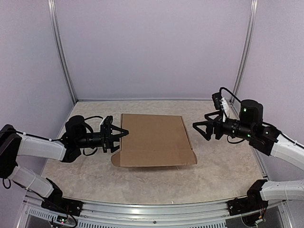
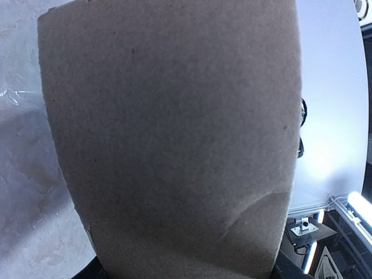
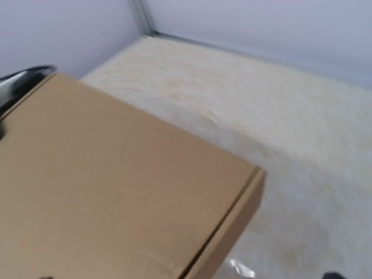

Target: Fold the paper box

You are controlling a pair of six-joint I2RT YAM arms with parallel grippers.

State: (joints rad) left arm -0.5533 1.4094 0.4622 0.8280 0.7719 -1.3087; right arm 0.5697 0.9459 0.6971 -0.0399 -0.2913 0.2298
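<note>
My right gripper is open and free to take the box (image 1: 154,140), so next my left gripper should raise the box, draw it back toward its base and release it only once my right gripper holds it.
The paper box (image 1: 154,140) is held closed above the table as a shallow brown mailer, with a small flap corner sticking out at its near left. My left gripper (image 1: 121,135) is at the box's left edge and holds it. In the left wrist view, brown cardboard (image 2: 174,145) fills the middle of the frame and hides most of the fingers; only their dark corners show far apart at the bottom, with the jaws gripping the box. My right gripper (image 1: 195,126) hovers open and empty a little right of the box. The right wrist view shows the box's lid and far corner (image 3: 104,192).
The mottled beige table top (image 1: 142,185) is enclosed by pale walls with metal corner posts (image 1: 64,61) at the back. An aluminium rail (image 1: 156,209) runs along the near edge by the arm bases.
</note>
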